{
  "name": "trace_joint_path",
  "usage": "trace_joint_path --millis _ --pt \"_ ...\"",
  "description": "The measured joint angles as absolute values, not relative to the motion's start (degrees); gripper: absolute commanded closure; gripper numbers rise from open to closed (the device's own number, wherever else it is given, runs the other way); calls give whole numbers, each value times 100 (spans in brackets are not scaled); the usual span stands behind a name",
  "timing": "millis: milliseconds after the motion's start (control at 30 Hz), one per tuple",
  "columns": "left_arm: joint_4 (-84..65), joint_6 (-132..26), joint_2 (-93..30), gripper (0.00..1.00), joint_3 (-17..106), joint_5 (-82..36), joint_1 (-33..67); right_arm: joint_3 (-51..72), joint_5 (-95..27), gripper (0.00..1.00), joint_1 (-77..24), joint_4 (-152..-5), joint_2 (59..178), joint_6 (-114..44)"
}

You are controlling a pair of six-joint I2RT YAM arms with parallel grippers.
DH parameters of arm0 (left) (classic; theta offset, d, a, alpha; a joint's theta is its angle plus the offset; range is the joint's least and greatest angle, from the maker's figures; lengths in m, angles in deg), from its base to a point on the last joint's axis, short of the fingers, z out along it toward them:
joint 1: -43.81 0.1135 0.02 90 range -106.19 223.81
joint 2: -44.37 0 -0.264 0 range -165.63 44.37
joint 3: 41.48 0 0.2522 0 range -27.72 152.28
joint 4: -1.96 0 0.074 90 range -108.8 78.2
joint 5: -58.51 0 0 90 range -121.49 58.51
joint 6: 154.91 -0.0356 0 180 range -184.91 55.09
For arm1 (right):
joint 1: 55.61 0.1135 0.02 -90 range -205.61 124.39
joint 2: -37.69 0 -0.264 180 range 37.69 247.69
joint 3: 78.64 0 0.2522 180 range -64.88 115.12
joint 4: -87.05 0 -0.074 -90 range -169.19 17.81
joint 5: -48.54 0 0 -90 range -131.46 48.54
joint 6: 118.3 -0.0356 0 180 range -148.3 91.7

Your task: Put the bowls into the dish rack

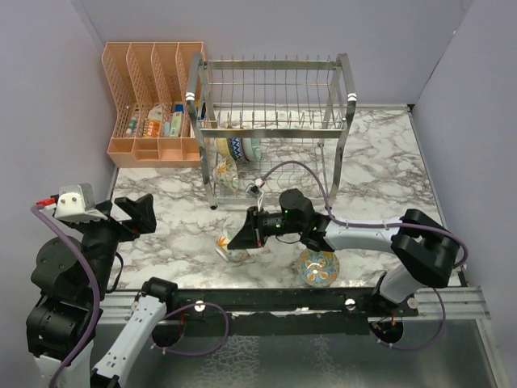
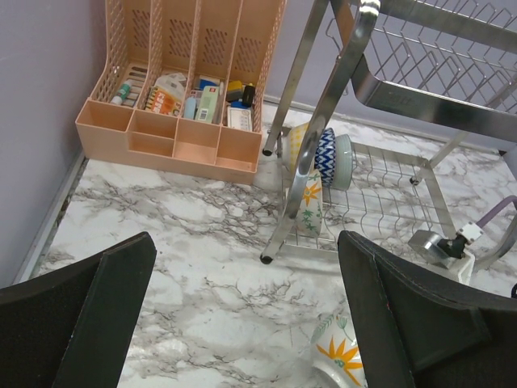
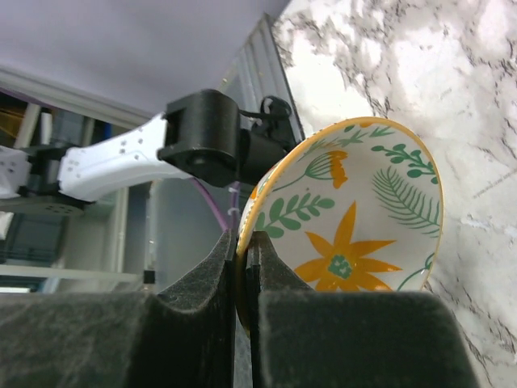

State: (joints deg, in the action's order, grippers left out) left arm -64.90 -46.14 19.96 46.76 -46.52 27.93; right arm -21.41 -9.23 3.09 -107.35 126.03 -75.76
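The wires (image 1: 245, 175) beside the racked floral bowl are empty, so the robot's right gripper will next carry the held bowl outward into the gap and let go of it.
My right gripper (image 1: 242, 234) is shut on the rim of a white bowl with orange flowers and green leaves (image 3: 355, 218). It holds the bowl tilted on edge just over the marble table, in front of the dish rack (image 1: 271, 81). That bowl also shows in the left wrist view (image 2: 339, 362). A yellow and blue sun-pattern bowl (image 1: 318, 267) sits on the table under the right arm. Several bowls stand on edge in the rack's lower tier (image 2: 323, 158), among them a pale teal one (image 2: 345, 158) and a floral one (image 2: 311, 202). My left gripper (image 2: 246, 250) is open and empty at the near left.
A peach plastic organizer (image 1: 153, 105) with small items stands at the back left beside the rack. The rack's chrome posts (image 2: 323, 121) and feet stand on the marble table (image 1: 388, 162). Grey walls close the left, back and right sides.
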Motion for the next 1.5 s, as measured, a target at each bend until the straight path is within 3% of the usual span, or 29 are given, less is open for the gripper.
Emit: trace_joint_path --millis 167,467,1500 --pt "-6490 -4614 1988 1 4676 -4652 2793 -2098 -486 99 -153 -11568 12955 -8140" --pt "-6477 -4619 1911 1 4689 -4652 2793 -1416 -525 99 -974 -11778 13178 -8461" --pt "-6414 -4649 1902 1 4582 -4648 2793 -1352 -3023 99 -1534 -13065 13855 -8791"
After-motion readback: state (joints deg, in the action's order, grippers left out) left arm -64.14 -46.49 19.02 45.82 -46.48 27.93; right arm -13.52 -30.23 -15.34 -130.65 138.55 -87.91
